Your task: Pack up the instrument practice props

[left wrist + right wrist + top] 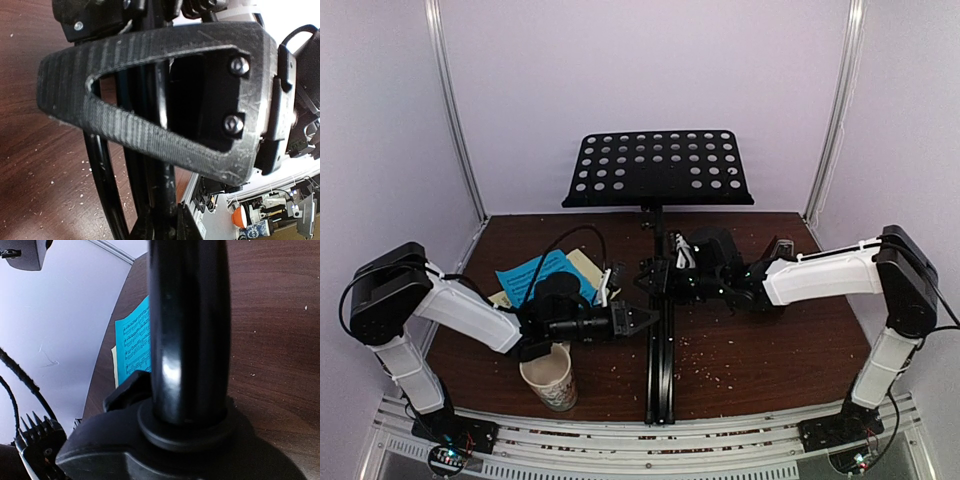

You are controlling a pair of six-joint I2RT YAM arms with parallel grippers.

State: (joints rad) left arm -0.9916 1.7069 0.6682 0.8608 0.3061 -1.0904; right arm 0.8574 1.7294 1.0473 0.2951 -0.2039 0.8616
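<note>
The robot's right gripper should come down with the pole [190,330] until the perforated desk rests on the bare far tabletop, then release, because the desk is still raised above it.
The black music stand [660,165] stands mid-table, its perforated desk up at the back and its folded legs [660,380] running together toward the front edge. My left gripper [645,320] is shut on a thin black leg bar [167,165], low on the stand. My right gripper [678,268] sits closed around the pole at the hub; the pole [190,330] and its collar fill the right wrist view. Blue and pale yellow music sheets [535,272] lie flat at the left, and the blue one [136,340] shows behind the pole.
A cream mug [550,375] stands under my left forearm near the front edge. A small dark brown thing [782,247] peeks out behind my right forearm. Crumbs dot the brown tabletop [760,350]. A ribbed black finger [150,140] of the right gripper crosses the left wrist view.
</note>
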